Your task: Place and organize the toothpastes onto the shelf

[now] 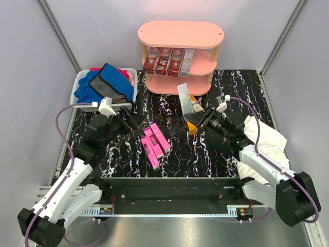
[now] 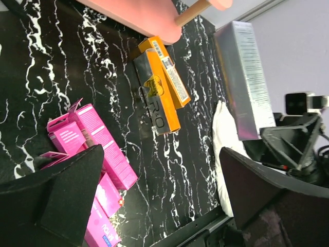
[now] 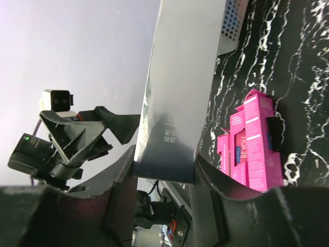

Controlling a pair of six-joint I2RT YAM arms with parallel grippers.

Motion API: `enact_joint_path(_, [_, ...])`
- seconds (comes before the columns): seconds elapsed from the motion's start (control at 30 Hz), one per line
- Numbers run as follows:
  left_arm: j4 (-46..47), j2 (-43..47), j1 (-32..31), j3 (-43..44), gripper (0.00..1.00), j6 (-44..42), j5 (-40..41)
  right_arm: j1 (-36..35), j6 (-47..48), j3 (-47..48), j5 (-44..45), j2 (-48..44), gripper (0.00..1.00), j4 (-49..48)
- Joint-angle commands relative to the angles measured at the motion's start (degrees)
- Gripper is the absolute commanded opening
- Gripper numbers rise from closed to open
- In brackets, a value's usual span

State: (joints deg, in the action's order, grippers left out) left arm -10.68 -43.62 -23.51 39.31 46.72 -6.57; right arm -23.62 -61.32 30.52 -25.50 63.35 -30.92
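Observation:
The middle level's empty end (image 1: 201, 63) is outward of my right gripper. So my right gripper will move outward next and let go of its box beside the silver-grey one on the shelf.
The salmon-pink shelf (image 1: 180, 34) stands at the back; its middle tier holds three dark red toothpaste boxes (image 1: 163, 60) and a silver-grey one (image 1: 187, 63). My right gripper (image 1: 193, 119) is shut on a silver-grey toothpaste box (image 1: 184, 98), held raised in front of the shelf; the box also shows in the right wrist view (image 3: 180, 98) and the left wrist view (image 2: 244, 77). Several bright pink boxes (image 1: 155, 143) lie mid-table. Orange boxes (image 2: 162, 87) lie by the shelf foot. My left gripper (image 1: 134, 119) is open and empty, left of the pink boxes.
A white bin (image 1: 82, 82) with blue cloths (image 1: 105, 85) stands at the back left. A white cloth (image 1: 264, 139) lies at the right by the right arm. Grey walls enclose the black marbled table (image 1: 205, 154).

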Motion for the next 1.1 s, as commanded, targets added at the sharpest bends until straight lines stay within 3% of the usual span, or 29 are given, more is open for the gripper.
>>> enact_joint_path(0.0, [0.9,-0.5,0.1,1.4,0.99,-2.3,1.4,1.6,5.4,4.9,2.7,-3.5,0.21,6.4])
enact_joint_path(0.3, [1.1,-0.9,0.1,0.0,0.99,-2.9,1.1,12.1,6.5,17.3,-4.8,5.5,0.21,8.5])
enact_joint_path(0.53, [0.7,-0.2,0.2,-1.5,0.99,-3.7,2.1,19.9,2.0,31.2,-10.8,21.1,0.21,7.0])
enact_joint_path(0.8, [0.7,0.2,0.1,-2.7,0.99,-3.9,2.3,22.5,-6.3,45.7,-14.7,39.5,0.20,1.3])
enact_joint_path(1.07, [1.0,0.3,0.2,-4.2,0.99,-4.3,2.4,22.4,-12.2,53.8,-16.9,50.7,0.19,-1.3])
